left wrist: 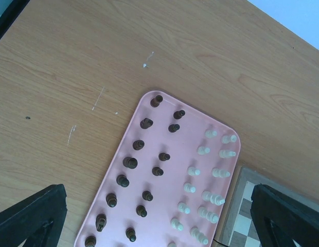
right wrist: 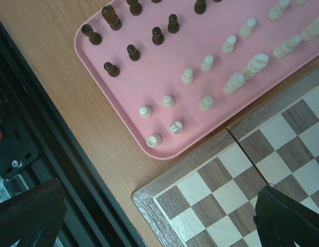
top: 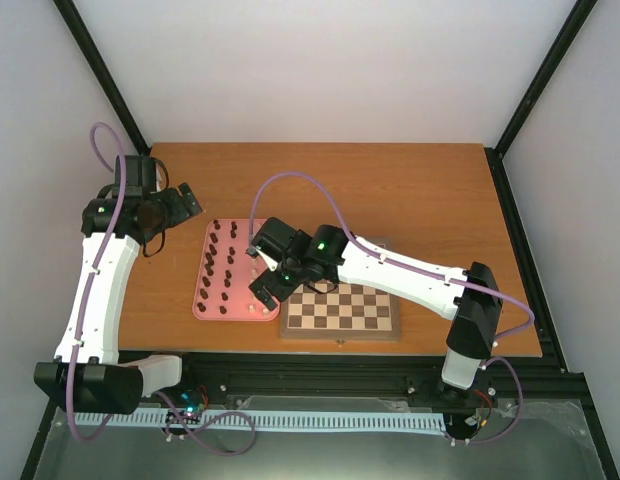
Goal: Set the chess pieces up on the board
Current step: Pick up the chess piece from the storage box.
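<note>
Next, my right gripper lowers its open fingers around the cream corner piece by the board, as it stands below, its rim side clear of others.
The chess pieces stand in rows on a pink tray (top: 199, 304), dark brown ones (top: 218, 262) to the left and cream ones (top: 252, 310) to the right. The board (top: 350, 311) lies right of the tray, with no pieces showing on its visible squares. My left gripper (top: 187, 200) is open and empty, hovering beyond the tray's far left corner. Its view shows the tray (left wrist: 170, 193), dark pieces (left wrist: 130, 162) and cream pieces (left wrist: 213, 172). My right gripper (top: 261, 291) is open and empty above the tray's near right corner, by the board's corner (right wrist: 170, 177). Cream pieces (right wrist: 154, 139) lie below it.
The black frame rail (right wrist: 46, 154) runs along the table's near edge, close to the tray and board. The wooden table top (top: 390, 190) extends behind them. White walls and black posts enclose the table on three sides.
</note>
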### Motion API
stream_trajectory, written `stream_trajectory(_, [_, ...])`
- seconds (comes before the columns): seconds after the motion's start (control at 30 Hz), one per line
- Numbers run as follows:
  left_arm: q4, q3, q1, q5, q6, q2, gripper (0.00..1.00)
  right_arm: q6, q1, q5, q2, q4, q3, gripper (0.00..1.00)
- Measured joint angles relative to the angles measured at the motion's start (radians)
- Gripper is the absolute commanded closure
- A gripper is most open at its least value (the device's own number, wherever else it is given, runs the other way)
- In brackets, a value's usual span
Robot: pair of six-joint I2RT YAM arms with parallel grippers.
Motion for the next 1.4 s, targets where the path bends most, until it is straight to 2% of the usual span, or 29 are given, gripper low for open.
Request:
stream_trajectory(0.5, [0.0, 0.0, 0.0, 0.006, 0.009, 0.004, 0.0, -0.001, 0.0, 0.03, 0.022, -0.025, 0.025, 0.01])
stream_trajectory(0.57, [0.0, 0.0, 0.0, 0.006, 0.011, 0.004, 0.0, -0.006, 0.0, 0.023, 0.042, -0.025, 0.025, 0.09])
stream_trajectory(0.73, [0.0, 0.0, 0.0, 0.006, 0.019, 0.016, 0.0, -0.038, 0.0, -0.01, 0.117, -0.025, 0.04, 0.19])
stream_trajectory(0.87, [0.001, 0.0, 0.0, 0.006, 0.025, 0.034, 0.0, -0.051, 0.0, -0.049, 0.179, -0.012, 0.052, 0.38])
stream_trajectory(1.0, [0.001, 0.0, 0.0, 0.006, 0.031, 0.042, 0.0, -0.051, 0.0, -0.086, 0.221, 0.006, 0.052, 0.41])
stream_trajectory(1.07, [0.001, 0.0, 0.0, 0.006, 0.034, 0.046, 0.0, -0.051, 0.0, -0.095, 0.234, 0.016, 0.052, 0.47])
stream_trajectory(1.4, [0.003, 0.0, 0.0, 0.007, 0.05, 0.07, 0.0, -0.027, 0.0, -0.126, 0.285, 0.054, 0.031, 0.56])
